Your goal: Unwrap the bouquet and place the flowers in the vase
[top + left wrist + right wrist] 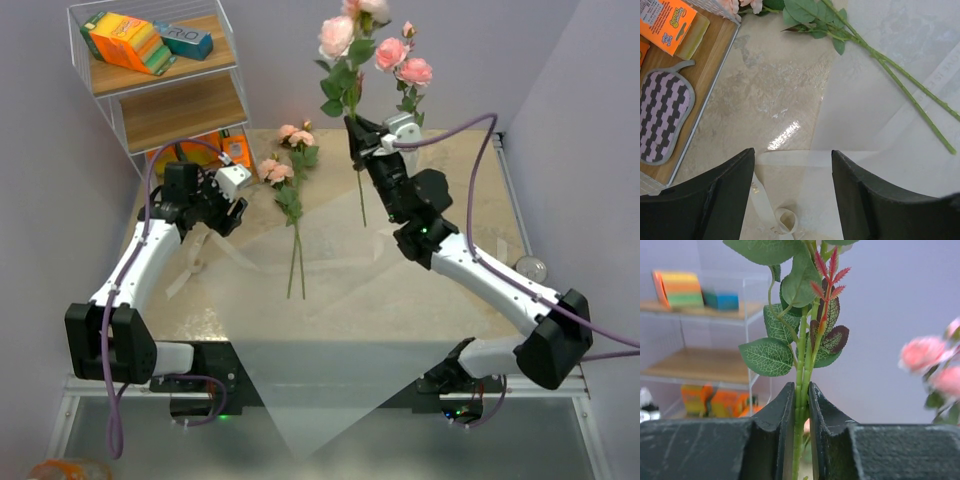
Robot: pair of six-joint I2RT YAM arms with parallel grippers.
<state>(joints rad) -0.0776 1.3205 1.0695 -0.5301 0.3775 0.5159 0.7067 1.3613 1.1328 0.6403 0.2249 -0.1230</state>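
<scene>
I will raise my right gripper to the right in the top view next, then lower its stems beside the upright pink roses and let them go, because flowers already stand there.
My right gripper [358,138] [801,392] is shut on two thin green stems, holding flowers [372,50] upright above the table's far side. Their pink roses sit at the top and one stem [362,200] hangs below the fingers. Green leaves [767,356] spread just above the jaws. More flowers [288,170] lie flat on the table, with their stems [900,82] across the spread pale wrapping paper [330,250] [880,120]. My left gripper [232,208] [792,156] hovers open over the paper's edge and a curl of cream ribbon [785,220]. The vase is out of view.
A white wire shelf [160,95] with boxes stands at the back left. On its low wooden board lie a striped potholder [662,115] and an orange box [667,20]. A small clear jar [530,267] stands by the right arm.
</scene>
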